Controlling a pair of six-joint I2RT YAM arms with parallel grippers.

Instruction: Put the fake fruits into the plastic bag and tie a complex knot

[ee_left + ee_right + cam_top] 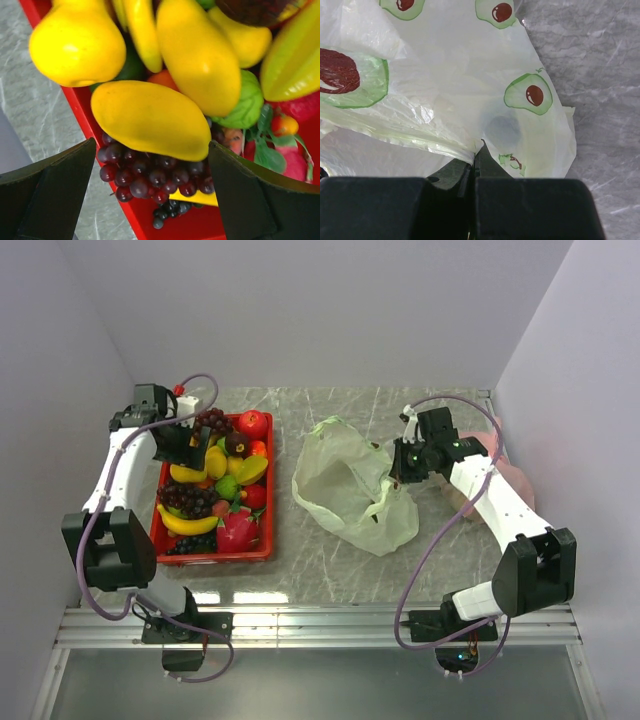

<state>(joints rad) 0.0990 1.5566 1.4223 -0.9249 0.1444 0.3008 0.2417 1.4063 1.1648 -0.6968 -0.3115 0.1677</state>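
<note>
The yellow mango (pixel 150 119) by the grapes lies below my left gripper, lengthwise across the finger gap, so the gripper turns and lowers around it next.
The fake fruits fill a red tray (pixel 262 552) at left: yellow mangoes, banana, purple grapes (pixel 213 420), a red apple (pixel 253 423), a pink dragon fruit (pixel 237 530). My left gripper (pixel 190 445) hangs open over the tray's far left part. In the left wrist view a yellow mango (pixel 150 119) lies between its fingers (pixel 50 195), above a bunch of grapes (pixel 150 175). The pale-green plastic bag (pixel 345 485) with avocado prints lies open mid-table. My right gripper (pixel 397 472) is shut on the bag's right rim (pixel 445 145). No knot shows.
A pink bag (pixel 515 475) lies at the far right behind my right arm. The marble tabletop (pixel 330 560) ends at a metal rail at the near edge. White walls close in the sides and back.
</note>
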